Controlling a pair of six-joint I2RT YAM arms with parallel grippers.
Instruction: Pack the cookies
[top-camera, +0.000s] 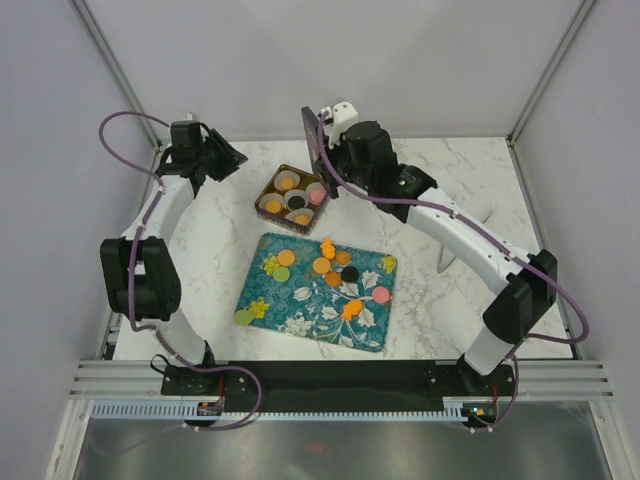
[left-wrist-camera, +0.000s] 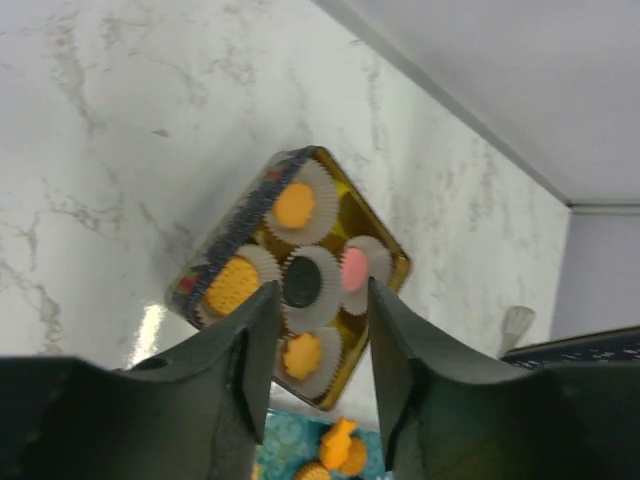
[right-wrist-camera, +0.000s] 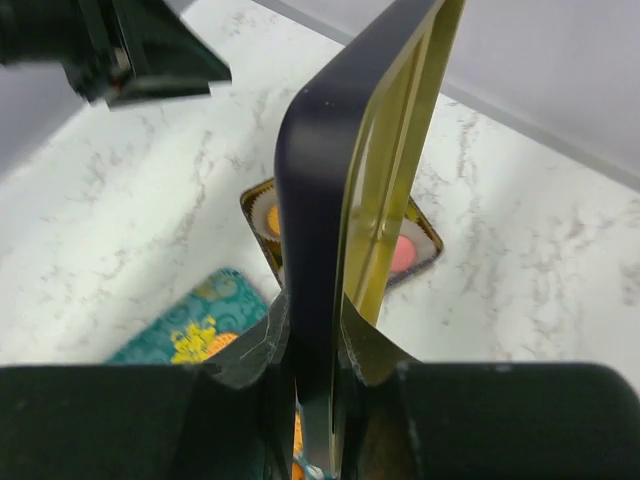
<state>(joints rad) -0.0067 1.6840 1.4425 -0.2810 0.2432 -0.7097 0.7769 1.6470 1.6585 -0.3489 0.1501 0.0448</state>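
Note:
The dark lid is on edge, so the robot's right gripper needs to turn to lay it flat, lower it over the tin's open top (top-camera: 293, 200) and let it go.
Loose cookies (top-camera: 321, 265) lie on a teal floral tray (top-camera: 300, 315): mostly orange, with a black one (top-camera: 349, 272), a pink one (top-camera: 381, 294) and two green ones. A square gold tin (top-camera: 266, 190) behind the tray holds white paper cups with orange, black and pink cookies; it also shows in the left wrist view (left-wrist-camera: 392, 255). My right gripper (right-wrist-camera: 315, 340) is shut on the tin's dark lid (right-wrist-camera: 330, 180), held on edge above the tin's right side (top-camera: 312, 135). My left gripper (left-wrist-camera: 318, 350) is open and empty, left of and above the tin.
The marble table ends at grey walls at the back and on both sides. A white object (top-camera: 450, 262) lies on the table to the right, beneath my right arm. The tray lies near the front, between the arm bases.

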